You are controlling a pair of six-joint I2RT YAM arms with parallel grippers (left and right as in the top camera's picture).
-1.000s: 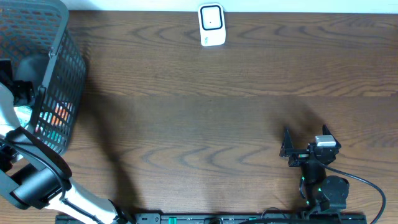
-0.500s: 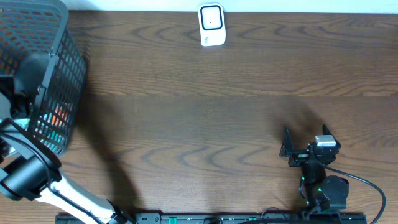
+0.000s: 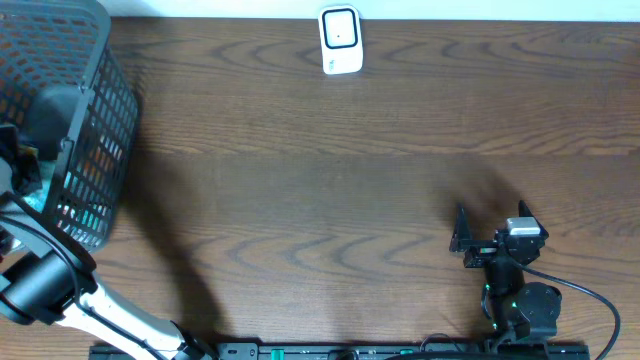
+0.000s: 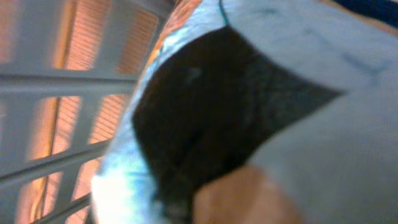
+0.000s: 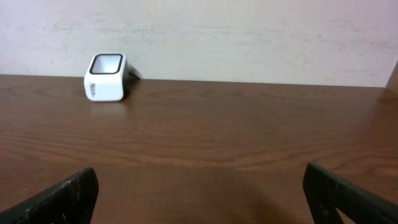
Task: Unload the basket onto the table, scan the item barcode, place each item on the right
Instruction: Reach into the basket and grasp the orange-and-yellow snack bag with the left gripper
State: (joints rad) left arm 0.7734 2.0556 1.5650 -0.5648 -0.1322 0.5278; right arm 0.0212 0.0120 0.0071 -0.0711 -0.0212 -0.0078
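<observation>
The robot's left hand is going to lift the pack next, then lower it inside the grey mesh basket and let go of it there, because the basket's sides surround that spot.
My left arm reaches over the rim of the grey mesh basket at the table's left edge. My left gripper is down inside it, mostly hidden by the basket wall. The left wrist view is blurred and filled by the item, a pale grey-white pack with a black patch and an orange area, right at the jaws, which are shut on it. The white barcode scanner stands at the table's far edge. My right gripper rests open and empty at the front right.
Basket bars with orange behind them cross the left of the wrist view. Teal packaging shows through the basket wall. Brown wooden tabletop stretches between basket, scanner and right arm. A pale wall stands behind the scanner.
My left arm has shifted inside the basket and its jaws have closed from wide open. The orange pack seen through the basket wall no longer shows there. The right arm has not moved.
</observation>
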